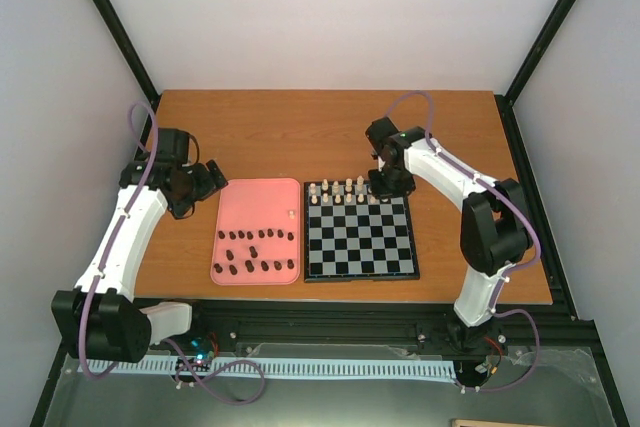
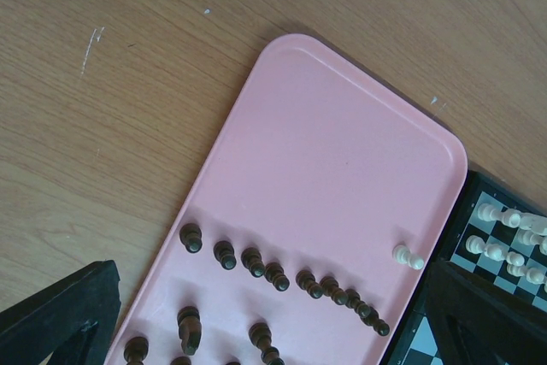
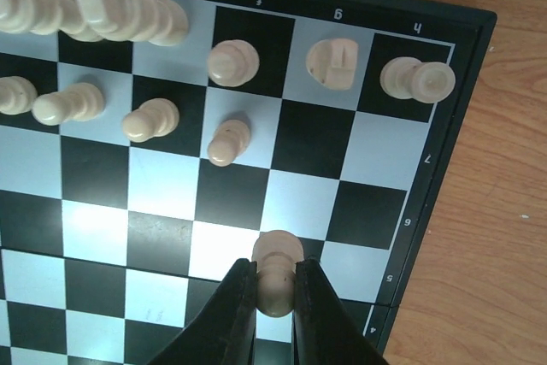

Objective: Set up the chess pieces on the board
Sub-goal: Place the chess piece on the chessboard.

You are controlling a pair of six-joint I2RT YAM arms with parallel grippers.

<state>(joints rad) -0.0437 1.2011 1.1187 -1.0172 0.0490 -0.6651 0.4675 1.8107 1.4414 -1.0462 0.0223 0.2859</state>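
The robot should next lower its right gripper onto the empty dark square (image 3: 313, 138) before the cream knight and release the pawn, since the pawn row stops short there.
The board (image 1: 362, 243) lies at the table's middle, with several cream chess pieces (image 1: 345, 190) along its far rows. My right gripper (image 1: 386, 185) hovers over the far right part of the board (image 3: 102, 211). In the right wrist view this gripper (image 3: 275, 269) is shut on a cream pawn (image 3: 276, 250), above the squares near the right edge. Cream pieces (image 3: 231, 61) stand on the two far rows. My left gripper (image 1: 196, 187) is open above the table, left of the pink tray (image 1: 258, 197); its fingers (image 2: 60, 322) hold nothing.
The pink tray (image 2: 342, 143) holds several dark brown pieces (image 2: 278, 275) standing in rough rows, plus one cream pawn (image 2: 408, 256) by its right rim. Bare wooden table (image 1: 300, 132) stretches behind tray and board. Black frame posts edge the table.
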